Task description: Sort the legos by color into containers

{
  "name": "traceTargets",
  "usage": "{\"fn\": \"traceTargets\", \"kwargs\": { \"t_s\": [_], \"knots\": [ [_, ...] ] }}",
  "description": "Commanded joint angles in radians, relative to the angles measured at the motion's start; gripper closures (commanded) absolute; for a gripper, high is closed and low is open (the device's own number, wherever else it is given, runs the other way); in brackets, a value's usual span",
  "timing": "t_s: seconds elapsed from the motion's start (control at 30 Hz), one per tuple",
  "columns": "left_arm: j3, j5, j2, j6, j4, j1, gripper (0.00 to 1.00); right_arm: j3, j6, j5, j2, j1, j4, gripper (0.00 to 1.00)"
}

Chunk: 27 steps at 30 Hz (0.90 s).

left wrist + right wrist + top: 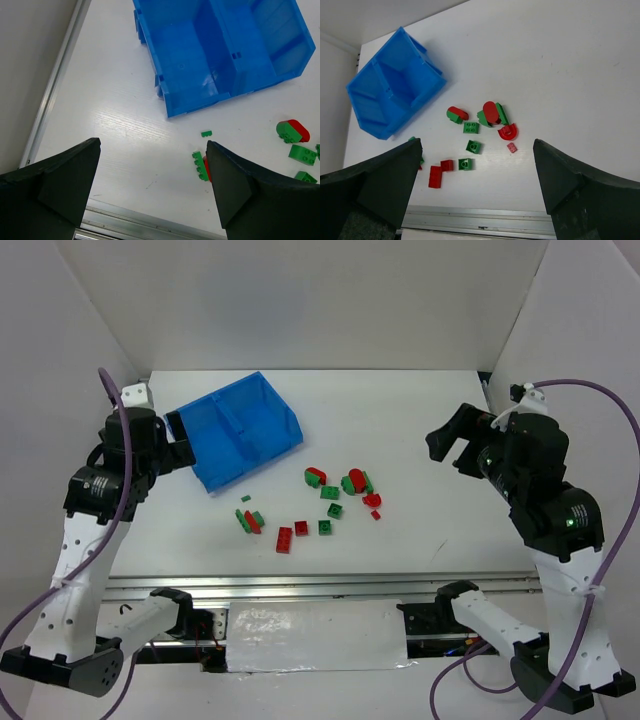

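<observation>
Next, my left gripper swings from the blue bin back and down onto the small green lego nearest the bar (pixel 325 527), where bare table leaves finger room.
Several small red and green legos (pixel 330 502) lie scattered on the white table in front of the blue bin (pixel 240 430), whose two compartments show empty. The bin also shows in the left wrist view (pixel 220 55) and the right wrist view (pixel 395 90). A red-green rounded pair (pixel 455 114), a red oval on green (pixel 491 113) and a long red brick (pixel 435 176) are among them. My left gripper (pixel 180 440) is open and empty at the bin's left edge. My right gripper (pixel 455 445) is open and empty, raised at the right of the legos.
A metal rail (pixel 320 585) runs along the table's near edge. White walls (pixel 320 300) close in the back and sides. A tiny green piece (pixel 206 133) and a green-red brick (pixel 201 165) lie near the bin's front corner.
</observation>
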Motion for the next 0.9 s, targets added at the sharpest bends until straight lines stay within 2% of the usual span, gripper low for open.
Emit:
{"fn": "traceTargets", "kwargs": {
  "t_s": [0.0,0.2,0.27,0.37,0.4,0.5,0.57,0.67,0.7,0.8,0.87],
  "knots": [
    [-0.003,-0.034,0.012,-0.012,0.038,-0.013,0.00,0.009,0.020,0.045,0.000,0.003,0.007,0.00],
    [0.032,0.065,0.061,0.002,0.040,-0.023,0.01,-0.011,0.030,0.055,0.003,0.003,0.012,0.00],
    [0.042,0.046,0.099,-0.037,0.037,-0.058,0.00,-0.028,0.050,0.058,0.006,0.003,0.012,0.01],
    [0.043,-0.093,0.188,-0.141,0.035,-0.289,0.00,-0.046,0.076,0.057,0.023,0.003,0.007,0.00],
    [0.049,-0.154,0.226,-0.175,0.026,-0.428,0.01,-0.041,0.082,0.060,0.028,0.003,0.004,0.00],
    [0.052,-0.111,0.404,-0.298,0.040,-0.582,0.00,-0.029,0.101,0.097,0.031,-0.001,-0.013,0.00],
    [0.014,-0.093,0.446,-0.361,0.119,-0.685,0.00,-0.032,0.098,0.112,0.015,-0.003,-0.010,0.00],
    [-0.017,-0.034,0.542,-0.399,0.187,-0.772,0.02,-0.058,0.087,0.115,-0.012,-0.004,0.007,0.00],
    [-0.024,0.020,0.599,-0.394,0.230,-0.783,0.04,-0.063,0.081,0.108,-0.018,-0.004,0.006,0.00],
    [-0.032,0.058,0.705,-0.377,0.281,-0.819,0.12,-0.089,0.076,0.089,-0.026,-0.006,0.007,0.00],
    [-0.020,0.072,0.754,-0.381,0.290,-0.831,0.14,-0.110,0.073,0.080,-0.032,-0.006,0.012,0.00]
  ]
}}
